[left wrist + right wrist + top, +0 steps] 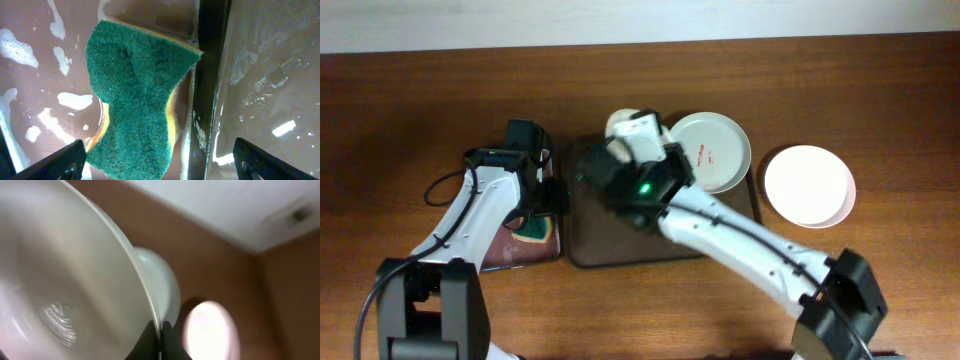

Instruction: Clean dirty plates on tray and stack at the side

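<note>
To my right gripper's right in the overhead view, the pinkish-white plate (808, 185) (211, 331) lies clear of the tray, so I will swing over it, lower and release the white plate's rim.
My right gripper (623, 143) is shut on the rim of the white plate (619, 121) and holds it tilted up over the back of the dark brown tray (650, 255). In the right wrist view the fingers (161, 339) pinch that plate's edge (60, 280). The mint-green plate (712, 150) lies on the tray's back right with red smears; it also shows in the right wrist view (162, 282). The pinkish-white plate (808, 185) sits on the table right of the tray. My left gripper (160, 162) is open just above a green sponge (137, 100).
The sponge lies in the smaller black-rimmed sponge tray (520, 258) left of the brown tray, in foamy water (30, 50). Its black rim (210, 75) runs between the left jaws. My right arm (750, 245) crosses the brown tray diagonally.
</note>
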